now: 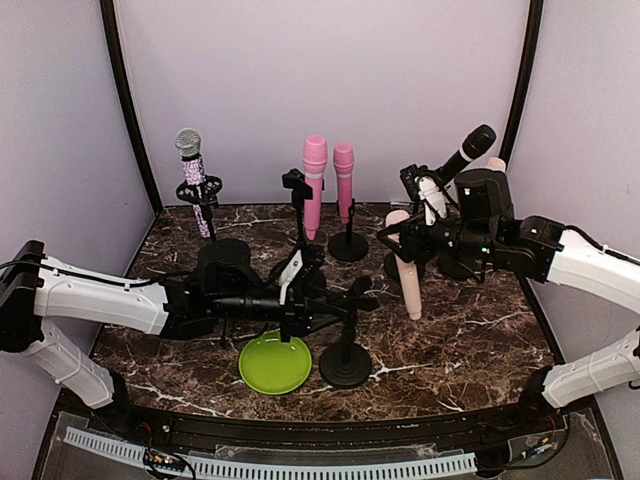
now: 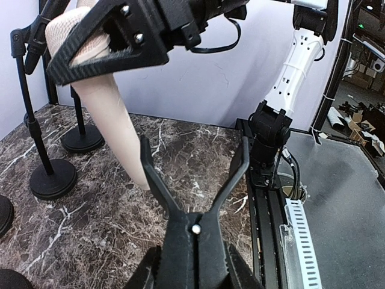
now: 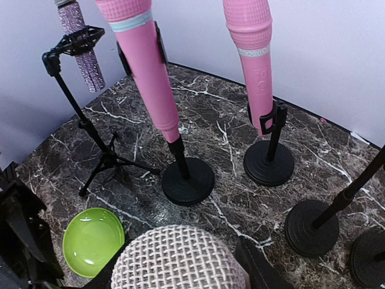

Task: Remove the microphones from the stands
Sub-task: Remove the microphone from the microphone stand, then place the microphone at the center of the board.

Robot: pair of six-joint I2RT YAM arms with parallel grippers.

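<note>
My right gripper tilts and lowers toward the black stand next, since open marble beside the stand lies below the gripper, to its left in the top view.
A cream microphone (image 1: 410, 275) hangs upright in the air, mesh head up, tail a little above the marble table (image 1: 470, 340). My right gripper (image 1: 405, 240) is shut on its upper body; in the right wrist view the mesh head (image 3: 180, 259) fills the space between the fingers (image 3: 260, 268). The left wrist view shows the same microphone (image 2: 108, 114) clear of the forked clip (image 2: 192, 180). That clip belongs to the black stand (image 1: 345, 367) at the front centre. My left gripper (image 1: 335, 300) is shut on the clip's stem, its jaws pressed against both sides.
A green plate (image 1: 275, 363) lies beside the stand's base. Two pink microphones (image 1: 314, 185) (image 1: 344, 180) stand on round-based stands at the back, a glittery one (image 1: 192, 170) on a tripod at back left, a black one (image 1: 465, 155) at back right. Purple walls enclose the table.
</note>
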